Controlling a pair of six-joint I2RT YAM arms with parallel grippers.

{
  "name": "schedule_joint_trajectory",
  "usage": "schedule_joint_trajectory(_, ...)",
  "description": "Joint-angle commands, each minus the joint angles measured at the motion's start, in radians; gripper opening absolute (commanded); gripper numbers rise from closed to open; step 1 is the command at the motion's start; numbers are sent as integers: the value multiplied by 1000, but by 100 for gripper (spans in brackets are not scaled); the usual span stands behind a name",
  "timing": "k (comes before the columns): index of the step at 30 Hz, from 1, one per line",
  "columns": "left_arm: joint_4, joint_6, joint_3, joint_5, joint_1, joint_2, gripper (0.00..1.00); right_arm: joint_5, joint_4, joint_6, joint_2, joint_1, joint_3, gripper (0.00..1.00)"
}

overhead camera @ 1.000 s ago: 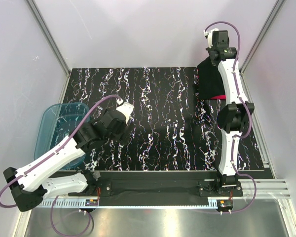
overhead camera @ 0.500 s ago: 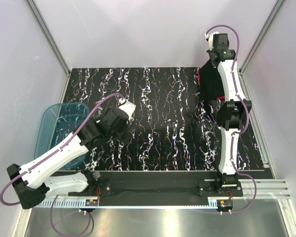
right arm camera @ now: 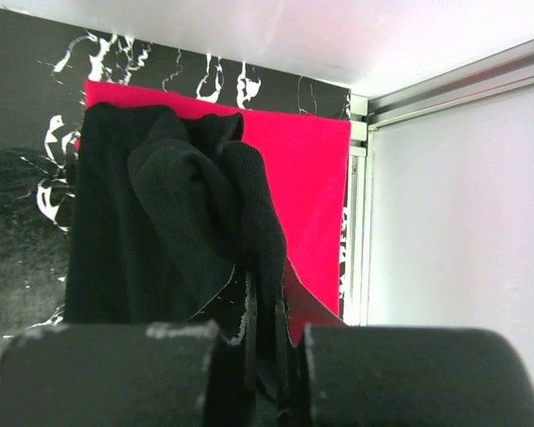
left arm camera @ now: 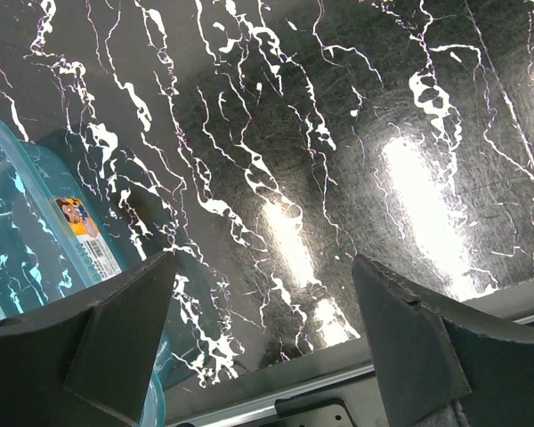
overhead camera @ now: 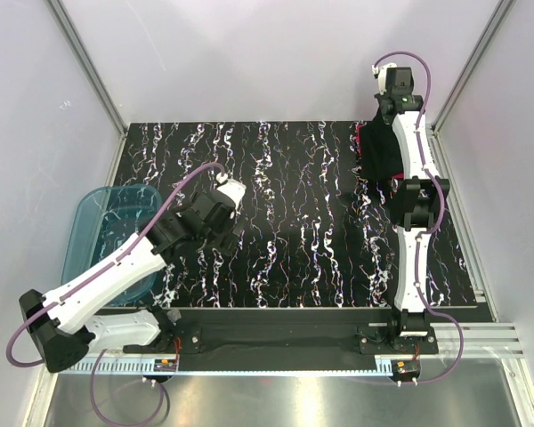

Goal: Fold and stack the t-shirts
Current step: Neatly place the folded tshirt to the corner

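Observation:
I will move my right gripper to the right in the top view, over the uncovered piece of pink-red cloth, and let go of the black t-shirt's fold, because that cloth shows bare beside the wall.
My right gripper (right arm camera: 265, 334) is shut on a bunched fold of the black t-shirt (right arm camera: 160, 231), which hangs and drapes over the flat pink-red t-shirt (right arm camera: 313, 169) in the table's far right corner. From above, the black t-shirt (overhead camera: 381, 153) lies under the outstretched right arm, and a sliver of the pink-red t-shirt (overhead camera: 360, 142) shows at its left edge, while a wide piece lies uncovered at its right, beside the wall. The right gripper (overhead camera: 390, 108) sits above that pile. My left gripper (left arm camera: 262, 329) stands open and holds nothing, over bare table at the left (overhead camera: 224, 237).
A translucent blue tub (overhead camera: 98, 233) sits on the table at its left edge, close to the left arm; its rim (left arm camera: 116, 258) shows beside the left finger. The marbled black table (overhead camera: 294, 213) ends at a metal rail along the front. Frame posts and walls close in the far right corner.
The right arm has moved down, lowering the black t-shirt over the pink-red one. The left arm has crept slightly right, its gripper still open.

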Motion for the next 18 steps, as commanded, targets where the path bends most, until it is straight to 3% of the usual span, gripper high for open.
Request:
schedule_joint_trajectory(1, 14, -4, 48, 16, 10, 13, 87, -29, 78, 2, 10, -10, 64, 0)
schedule_joint_trajectory(18, 12, -12, 87, 42, 54, 102, 87, -101, 181, 23, 92, -96, 71, 0)
